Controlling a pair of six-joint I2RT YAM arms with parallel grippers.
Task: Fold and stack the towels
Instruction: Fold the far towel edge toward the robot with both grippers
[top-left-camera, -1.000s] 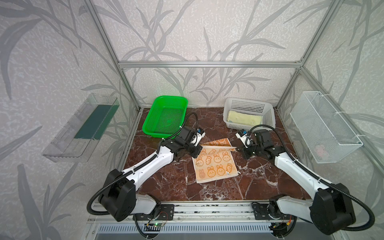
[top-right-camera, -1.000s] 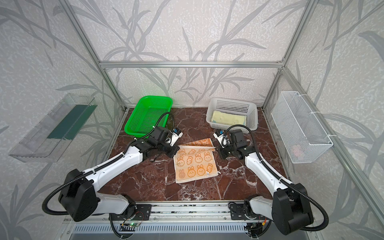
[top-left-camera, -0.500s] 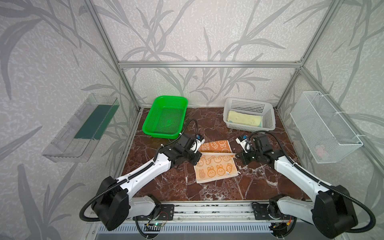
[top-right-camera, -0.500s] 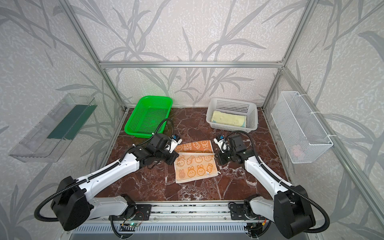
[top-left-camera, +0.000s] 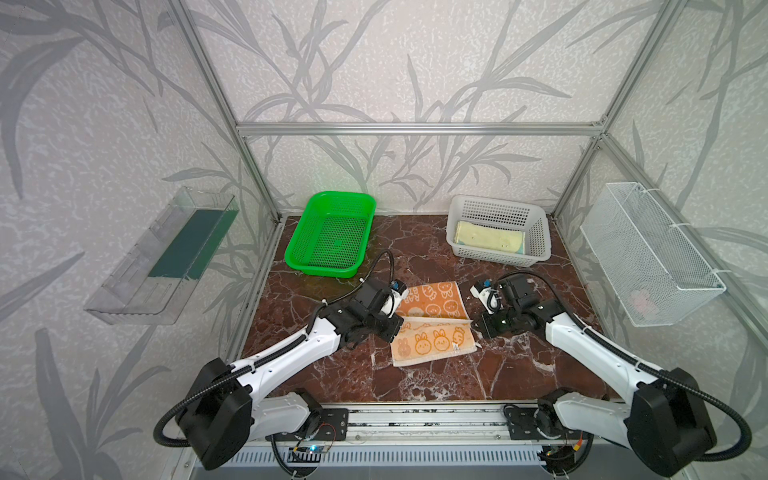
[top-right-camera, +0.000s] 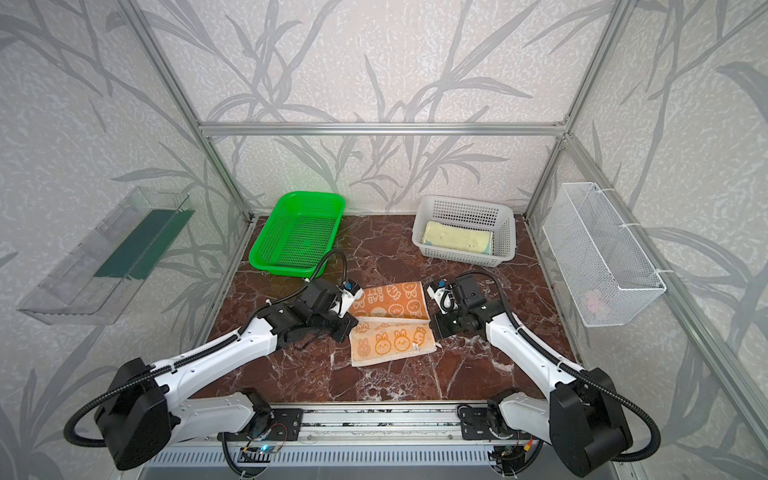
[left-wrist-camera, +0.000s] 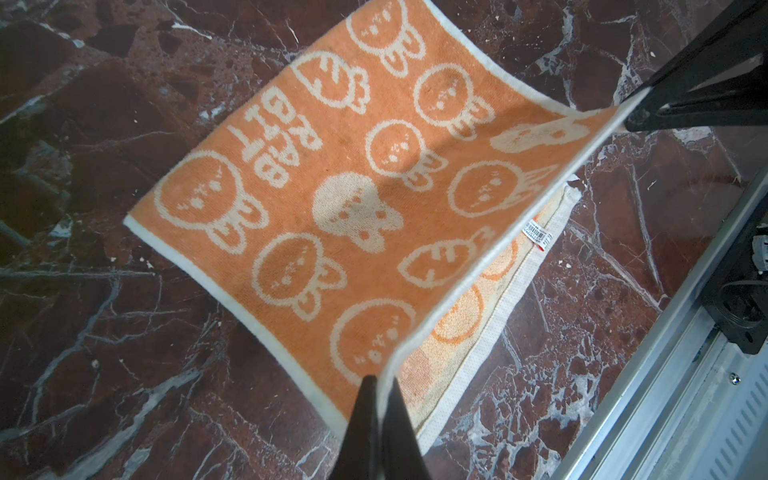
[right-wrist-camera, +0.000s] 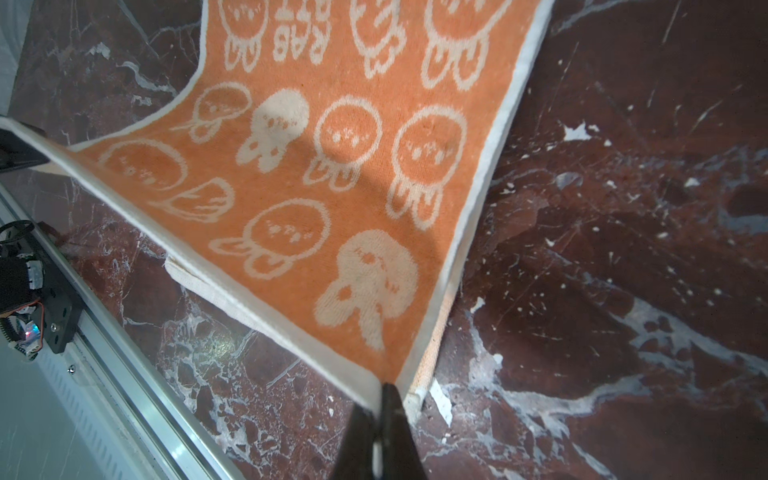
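My right gripper draws back and down onto the towel's near corner by the tag (top-left-camera: 474, 348) (right-wrist-camera: 412, 407) next. It then releases the towel, since the flat half's cream side shows uncovered.
An orange-cream towel (top-left-camera: 432, 309) (top-right-camera: 388, 305) with small cartoon faces lies mid-table, half folded. Its near half rests flat, cream side up. The far half is raised and stretched between my two grippers, orange side up. My left gripper (top-left-camera: 400, 327) (left-wrist-camera: 381, 380) is shut on the towel's white edge at one corner. My right gripper (top-left-camera: 472, 322) (right-wrist-camera: 382, 388) is shut on the opposite corner. Both hold the lifted edge low over the flat half (left-wrist-camera: 490, 299). A pale yellow towel (top-left-camera: 488, 241) (top-right-camera: 457, 241) lies folded in the white basket (top-left-camera: 498, 203).
A green basket (top-left-camera: 340, 194) stands at the back left, just behind my left arm. A wire basket (top-left-camera: 648, 253) hangs on the right wall and a clear shelf (top-left-camera: 162, 257) on the left wall. The metal rail (top-left-camera: 415, 413) runs along the table's front edge.
Both grippers have come toward the front of the table with the towel's far edge, drawing it over the near half. More of the orange side shows.
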